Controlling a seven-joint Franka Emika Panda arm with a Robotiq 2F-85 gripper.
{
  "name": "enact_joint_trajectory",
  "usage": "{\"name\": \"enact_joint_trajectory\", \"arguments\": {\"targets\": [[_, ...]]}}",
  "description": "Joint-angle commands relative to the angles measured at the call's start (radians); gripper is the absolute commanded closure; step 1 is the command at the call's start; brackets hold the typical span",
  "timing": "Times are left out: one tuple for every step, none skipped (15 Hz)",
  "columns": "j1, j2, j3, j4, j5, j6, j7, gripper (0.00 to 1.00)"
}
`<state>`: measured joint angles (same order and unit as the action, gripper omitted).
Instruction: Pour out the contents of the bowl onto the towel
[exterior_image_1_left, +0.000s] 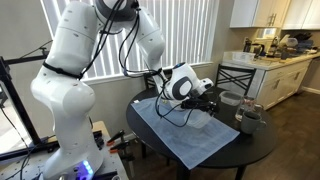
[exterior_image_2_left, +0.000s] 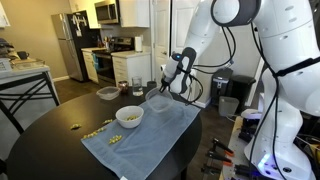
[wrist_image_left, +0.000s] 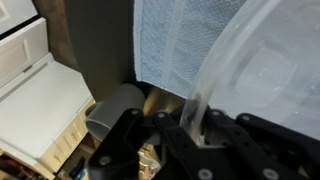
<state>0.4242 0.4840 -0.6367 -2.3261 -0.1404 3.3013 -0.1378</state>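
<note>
The tilted clear plastic bowl (exterior_image_2_left: 157, 102) already looks empty, so my gripper should next turn it toward level over the towel (exterior_image_2_left: 150, 135) beside the white bowl.
The pale blue-grey towel (exterior_image_2_left: 150, 135) lies spread on the round dark table (exterior_image_2_left: 50, 140) and shows in both exterior views (exterior_image_1_left: 180, 135). My gripper (exterior_image_2_left: 165, 90) is shut on the rim of a clear plastic bowl (exterior_image_2_left: 157, 102), which is at the towel's far edge and looks empty. In the wrist view the clear bowl (wrist_image_left: 260, 70) rises from between my fingers (wrist_image_left: 195, 122), with the towel (wrist_image_left: 165, 40) behind it. Little yellow pieces (exterior_image_2_left: 100, 132) lie scattered at the towel's near corner. In an exterior view the gripper (exterior_image_1_left: 200, 102) is over the clear bowl (exterior_image_1_left: 203, 120).
A white bowl (exterior_image_2_left: 130, 116) holding yellow pieces stands on the towel. Another clear bowl sits behind it on the table. A few pieces (exterior_image_2_left: 75, 126) lie on bare table. A dark cup (exterior_image_1_left: 248, 118) and a bowl (exterior_image_1_left: 230, 98) stand near the table's edge.
</note>
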Motion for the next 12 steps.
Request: {"name": "enact_joint_trajectory", "arguments": {"targets": [[-0.243, -0.186, 0.266, -0.066, -0.03, -0.141, -0.032, 0.98], [-0.302, -0.212, 0.34, -0.078, -0.017, -0.183, -0.024, 0.98], [-0.363, -0.231, 0.422, -0.086, 0.05, -0.227, -0.063, 0.98], [-0.42, -0.239, 0.498, -0.088, 0.128, -0.27, -0.105, 0.91], [-0.485, -0.239, 0.576, -0.077, 0.208, -0.323, -0.15, 0.7], [-0.41, -0.195, 0.478, -0.05, 0.064, -0.256, -0.022, 0.92], [-0.454, -0.206, 0.537, -0.053, 0.115, -0.288, -0.056, 0.91], [-0.476, -0.21, 0.565, -0.053, 0.137, -0.299, -0.072, 0.85], [-0.484, -0.211, 0.574, -0.054, 0.142, -0.303, -0.074, 0.78], [-0.486, -0.211, 0.575, -0.054, 0.143, -0.304, -0.075, 0.73], [-0.487, -0.211, 0.575, -0.055, 0.143, -0.304, -0.075, 0.7], [-0.487, -0.211, 0.575, -0.055, 0.143, -0.304, -0.075, 0.7]]}}
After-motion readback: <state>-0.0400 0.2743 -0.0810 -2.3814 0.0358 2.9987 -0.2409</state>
